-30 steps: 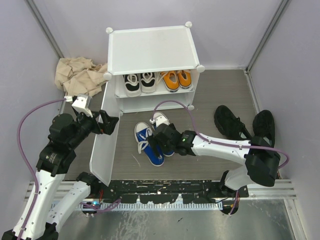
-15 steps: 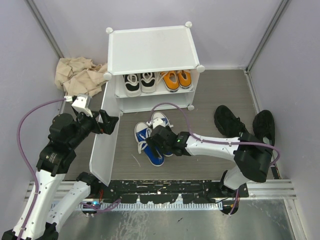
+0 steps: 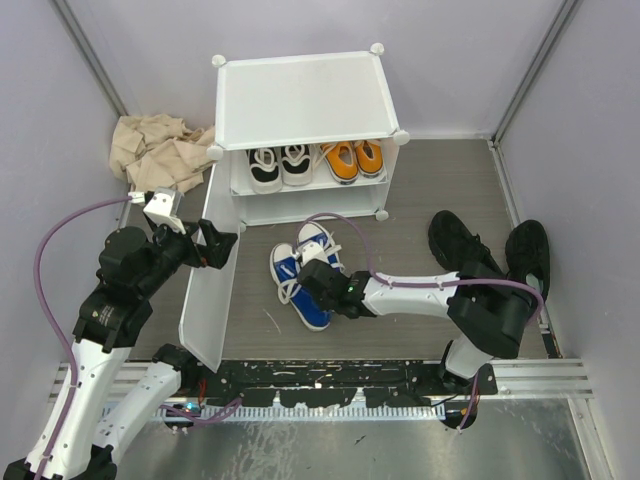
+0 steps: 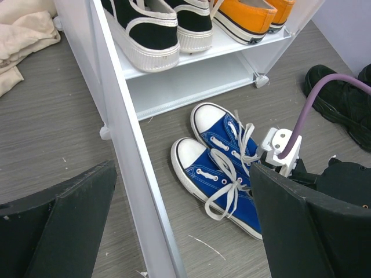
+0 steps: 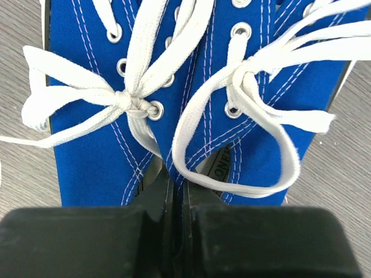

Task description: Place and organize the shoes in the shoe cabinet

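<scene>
The blue pair (image 5: 174, 104) will next go outward in the right gripper, toes first, into the cabinet's space beneath the white-and-black shoes (image 3: 280, 165), as the space under the shelf is empty.
A pair of blue shoes (image 3: 297, 277) with white laces lies side by side on the floor in front of the white shoe cabinet (image 3: 300, 100). My right gripper (image 3: 314, 282) is shut on the two inner collars of the blue pair (image 5: 174, 104), one finger inside each shoe (image 5: 175, 188). White-and-black shoes (image 3: 280, 165) and orange shoes (image 3: 353, 160) stand on the cabinet's inner shelf. My left gripper (image 3: 215, 245) is open and straddles the top edge of the swung-open door (image 3: 205, 290); the door's edge (image 4: 130, 174) runs between its wide-apart fingers (image 4: 75, 220).
Two black shoes (image 3: 460, 245) (image 3: 528, 255) lie apart on the floor at the right. A crumpled beige cloth (image 3: 155, 150) sits left of the cabinet. Grey walls close in both sides. The space under the shelf (image 4: 185, 81) holds nothing.
My right gripper has moved down onto the blue pair and shut, pinching the two shoes' inner sides together. The left arm and the door have not moved.
</scene>
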You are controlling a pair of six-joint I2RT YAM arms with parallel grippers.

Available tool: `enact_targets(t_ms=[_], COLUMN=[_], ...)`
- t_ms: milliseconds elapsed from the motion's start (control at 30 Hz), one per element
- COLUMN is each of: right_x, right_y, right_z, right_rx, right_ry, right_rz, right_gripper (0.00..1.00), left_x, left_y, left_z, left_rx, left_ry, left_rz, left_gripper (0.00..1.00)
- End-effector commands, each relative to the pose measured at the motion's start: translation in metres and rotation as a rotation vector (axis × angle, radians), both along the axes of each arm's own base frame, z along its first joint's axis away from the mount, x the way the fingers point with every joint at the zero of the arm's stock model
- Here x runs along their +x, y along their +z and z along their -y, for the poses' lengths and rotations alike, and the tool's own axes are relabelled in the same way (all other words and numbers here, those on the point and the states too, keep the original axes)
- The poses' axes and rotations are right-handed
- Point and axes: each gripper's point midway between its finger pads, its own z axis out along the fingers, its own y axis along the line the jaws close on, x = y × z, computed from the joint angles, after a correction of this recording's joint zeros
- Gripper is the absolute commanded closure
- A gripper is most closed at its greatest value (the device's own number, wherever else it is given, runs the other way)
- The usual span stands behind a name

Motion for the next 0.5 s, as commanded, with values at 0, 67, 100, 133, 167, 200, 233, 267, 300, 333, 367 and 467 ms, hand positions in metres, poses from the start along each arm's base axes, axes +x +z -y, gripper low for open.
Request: enact_targets(t_ms=[0, 67, 100, 133, 167, 200, 233, 267, 300, 333, 367, 467], right_x=[0.008, 0.011, 0.013, 0.014, 0.016, 0.019, 0.022, 0.026, 0.031, 0.037, 0.043, 0.058], right_y=[-0.006, 0.009, 0.019, 0.031, 0.043, 0.060, 0.074, 0.086, 0.097, 0.108, 0.116, 0.128], right_z=[0.013, 0.008, 0.005, 0.002, -0.001, -0.004, -0.006, -0.008, -0.009, -0.010, -0.013, -0.024], right_rx=[-0.073, -0.030, 0.000, 0.034, 0.076, 0.121, 0.157, 0.184, 0.206, 0.223, 0.243, 0.278], right_ry=[-0.026, -0.047, -0.065, -0.084, -0.104, -0.124, -0.141, -0.157, -0.175, -0.195, -0.212, -0.238], right_rz=[0.040, 0.051, 0.062, 0.073, 0.086, 0.113, 0.135, 0.159, 0.188, 0.218, 0.246, 0.292], right_gripper=[0.99, 0.99, 0.99, 0.99, 0.99, 0.99, 0.99, 0.99, 0.99, 0.99, 0.99, 0.99], left_x=[0.000, 0.000, 0.000, -0.001, -0.001, -0.001, -0.001, -0.001, -0.001, -0.001, -0.001, -0.002], left_y=[-0.039, -0.038, -0.038, -0.038, -0.037, -0.037, -0.038, -0.038, -0.038, -0.038, -0.037, -0.036], left_z=[-0.007, -0.008, -0.008, -0.008, -0.008, -0.008, -0.008, -0.008, -0.007, -0.007, -0.007, -0.007], left_rx=[0.076, 0.074, 0.074, 0.073, 0.073, 0.073, 0.073, 0.071, 0.070, 0.070, 0.068, 0.067], left_ry=[0.022, 0.024, 0.025, 0.025, 0.025, 0.025, 0.024, 0.023, 0.022, 0.021, 0.022, 0.021], left_rz=[-0.110, -0.108, -0.106, -0.107, -0.105, -0.105, -0.105, -0.105, -0.106, -0.104, -0.102, -0.099], left_gripper=[0.02, 0.02, 0.02, 0.02, 0.02, 0.02, 0.02, 0.02, 0.02, 0.02, 0.02, 0.02])
